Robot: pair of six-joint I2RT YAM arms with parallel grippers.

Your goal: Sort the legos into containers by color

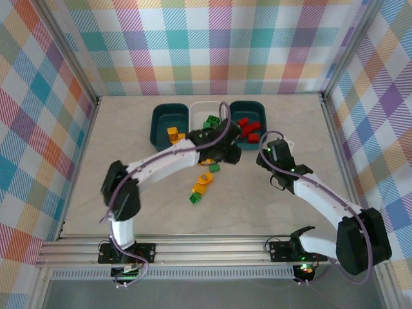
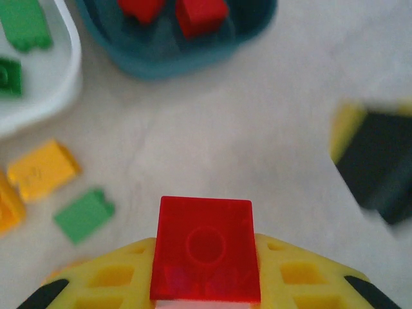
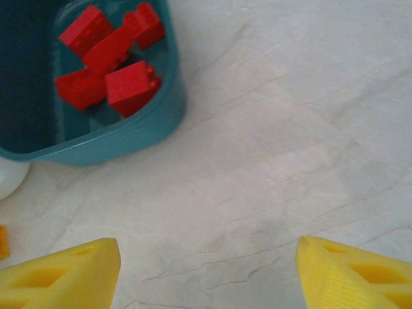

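Observation:
The left gripper moves outward over the near end of the red-filled teal container (image 1: 248, 142) (image 2: 161, 44) next and releases the red lego, since that container lies outward of it.
My left gripper (image 2: 206, 257) is shut on a red lego (image 2: 205, 225), held flat between its yellow fingers well above the table. It hangs in front of the tubs (image 1: 222, 153). The right teal container (image 1: 248, 103) holds several red legos (image 3: 106, 71). The white container (image 1: 205, 104) holds green ones (image 2: 24, 26), and the left teal container (image 1: 161, 119) has yellow ones (image 1: 172, 134). My right gripper (image 3: 209, 257) stands open over bare table, just right of the red-filled tub (image 3: 129, 138).
Loose legos lie on the table in front of the tubs: a yellow one (image 2: 42, 168), a green one (image 2: 84, 214), and further yellow (image 1: 205, 178) and green (image 1: 194, 199) ones nearer the arms. The checkered walls enclose the table on three sides.

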